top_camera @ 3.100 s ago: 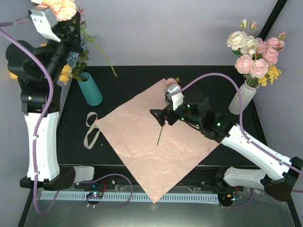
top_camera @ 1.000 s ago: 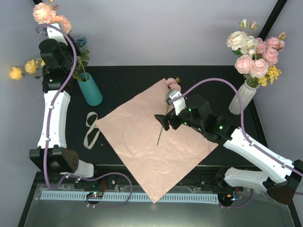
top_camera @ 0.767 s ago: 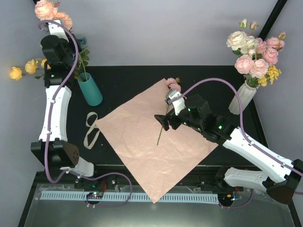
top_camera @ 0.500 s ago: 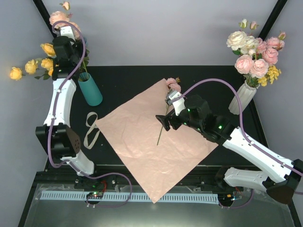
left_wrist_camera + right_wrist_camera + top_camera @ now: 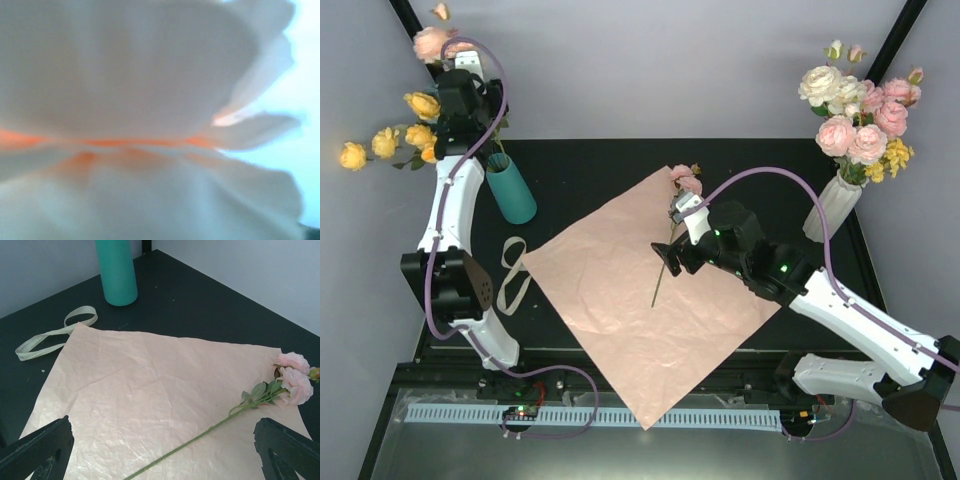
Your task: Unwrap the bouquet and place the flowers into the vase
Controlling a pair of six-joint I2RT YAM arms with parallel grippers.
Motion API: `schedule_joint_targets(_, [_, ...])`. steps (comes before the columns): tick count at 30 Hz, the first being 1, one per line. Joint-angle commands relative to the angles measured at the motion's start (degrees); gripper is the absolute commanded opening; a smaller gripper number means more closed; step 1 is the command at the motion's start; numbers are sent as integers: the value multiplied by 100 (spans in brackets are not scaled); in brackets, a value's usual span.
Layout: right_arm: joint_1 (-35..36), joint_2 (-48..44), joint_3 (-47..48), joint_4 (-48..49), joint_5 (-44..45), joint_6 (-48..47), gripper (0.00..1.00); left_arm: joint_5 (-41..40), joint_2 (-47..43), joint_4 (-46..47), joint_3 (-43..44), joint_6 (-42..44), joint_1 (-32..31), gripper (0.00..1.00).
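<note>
The stem runs at a slant between my open fingers, so my right gripper will next turn and go down outward to close on it just short of its leaves.
The teal vase (image 5: 510, 190) (image 5: 119, 272) stands at the table's back left, with green stems reaching down into its mouth. Yellow flowers (image 5: 382, 143) and peach flowers (image 5: 428, 44) spread above and left of it. My left gripper (image 5: 452, 72) is raised among those blooms. Blurred pale petals (image 5: 150, 100) fill its wrist view and hide its fingers. The pink paper (image 5: 640, 300) (image 5: 140, 405) lies flat and open. One pink rose stem (image 5: 665, 265) (image 5: 235, 412) lies on it. My right gripper (image 5: 672, 256) (image 5: 165, 455) hovers open over the stem, a finger on each side.
A beige ribbon (image 5: 510, 275) (image 5: 52, 332) lies loose on the black table (image 5: 590, 170), left of the paper. A white vase (image 5: 832, 208) with large cream and pink roses stands at the back right corner.
The left arm has swung right and back, down among the flowers above the teal vase, and the peach blooms shifted with it. The right arm has barely moved.
</note>
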Motion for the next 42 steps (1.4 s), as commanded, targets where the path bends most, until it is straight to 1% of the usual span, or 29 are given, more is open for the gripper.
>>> schedule_joint_targets(1, [19, 72, 42, 22, 141, -142, 100, -148, 83, -140, 279, 147, -55, 77])
schedule_joint_targets(4, [15, 132, 66, 66, 123, -151, 100, -308, 8, -344, 318, 214, -147, 95])
schedule_joint_targets(5, [17, 159, 80, 79, 109, -150, 100, -412, -28, -462, 306, 214, -186, 98])
schedule_joint_targets(8, [21, 264, 145, 123, 75, -149, 100, -805, -99, -1040, 341, 143, -339, 99])
schedule_joint_targets(10, [20, 331, 198, 132, 30, -138, 100, -925, -174, -1429, 338, 151, -481, 99])
schedule_joint_targets(13, [17, 451, 279, 141, -54, -143, 100, -1269, -274, -1786, 313, 169, -694, 99])
schedule_joint_targets(17, [16, 532, 378, 92, -151, -149, 100, -1444, -433, -2125, 364, 90, -710, 99])
schedule_joint_targets(22, [17, 582, 482, 46, -165, -64, 100, -1776, -469, -2759, 864, -34, -713, 99])
schedule_joint_targets(27, [18, 742, 697, -58, 78, 256, 100, -1860, -582, -3467, 1403, -458, -714, 99])
schedule_joint_targets(34, [-38, 1270, 1162, -459, 548, 1005, 100, -1283, -1191, -3923, 1516, -905, -722, 99])
schedule_joint_targets(37, [-175, 1742, 1565, -933, 766, 1508, 100, -997, -1556, -4132, 1429, -1178, -732, 99])
schedule_joint_targets(40, [-468, 2259, 1995, -1452, 689, 1877, 100, -576, -2007, -4320, 1064, -1313, -748, 99])
schedule_joint_targets(42, [-643, 2600, 2215, -1672, 648, 2007, 99, -403, -2508, -4401, 668, -1370, -752, 99])
